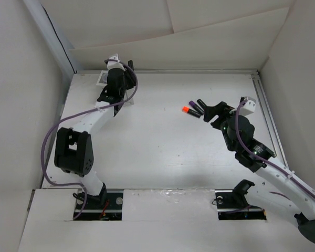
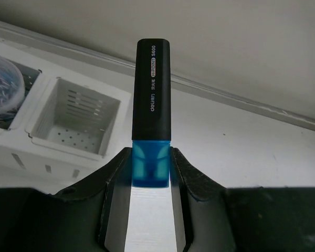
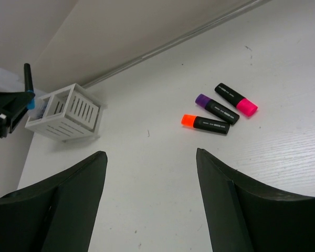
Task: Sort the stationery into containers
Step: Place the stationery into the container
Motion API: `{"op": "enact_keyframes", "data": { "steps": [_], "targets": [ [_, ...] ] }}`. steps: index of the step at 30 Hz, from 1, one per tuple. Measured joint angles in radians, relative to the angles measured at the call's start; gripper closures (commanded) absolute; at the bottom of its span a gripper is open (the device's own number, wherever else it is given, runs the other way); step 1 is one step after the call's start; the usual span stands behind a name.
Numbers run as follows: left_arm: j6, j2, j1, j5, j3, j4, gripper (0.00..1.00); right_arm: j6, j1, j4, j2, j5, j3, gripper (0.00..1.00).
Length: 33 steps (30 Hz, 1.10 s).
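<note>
I should lower my left gripper left in the wrist view and release the highlighter in the container's empty section (image 2: 76,122) below.
My left gripper (image 2: 151,157) is shut on the blue cap end of a black-bodied highlighter (image 2: 153,89) that stands up out of the jaws. It hangs just right of the white slotted container (image 2: 111,122). The container's near compartment shows a bare perforated floor, and the far one holds a clear round box of coloured clips (image 2: 2,86). Three more highlighters lie together on the table: orange-capped (image 3: 205,124), purple-capped (image 3: 216,109) and pink-capped (image 3: 236,98). My right gripper (image 3: 151,157) is open above bare table, short of them. In the top view it (image 1: 205,110) sits beside the highlighter group (image 1: 191,109).
The container (image 3: 65,113) stands in the back left corner close to the rear wall, mostly hidden under the left arm in the top view. White walls enclose the table on three sides. A metal rail (image 1: 268,113) runs along the right edge.
</note>
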Motion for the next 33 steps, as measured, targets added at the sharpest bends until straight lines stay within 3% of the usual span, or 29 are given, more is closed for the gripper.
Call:
{"op": "enact_keyframes", "data": {
  "steps": [10, 30, 32, 33],
  "targets": [
    [0.017, 0.261, 0.06, -0.044, 0.201, -0.078, 0.83, -0.011, 0.0, 0.004, 0.0, -0.018, 0.0, 0.25],
    [0.083, 0.417, 0.067, -0.167, 0.33, -0.106, 0.83, -0.026, 0.0, 0.02, 0.002, -0.038, -0.002, 0.25],
    [0.085, 0.417, 0.067, -0.173, 0.332, -0.109, 0.78, -0.026, 0.0, 0.025, 0.002, -0.039, -0.002, 0.25],
    [0.087, 0.417, 0.067, -0.175, 0.333, -0.111, 0.71, -0.027, 0.0, 0.027, 0.002, -0.039, -0.002, 0.25]
  ]
}}
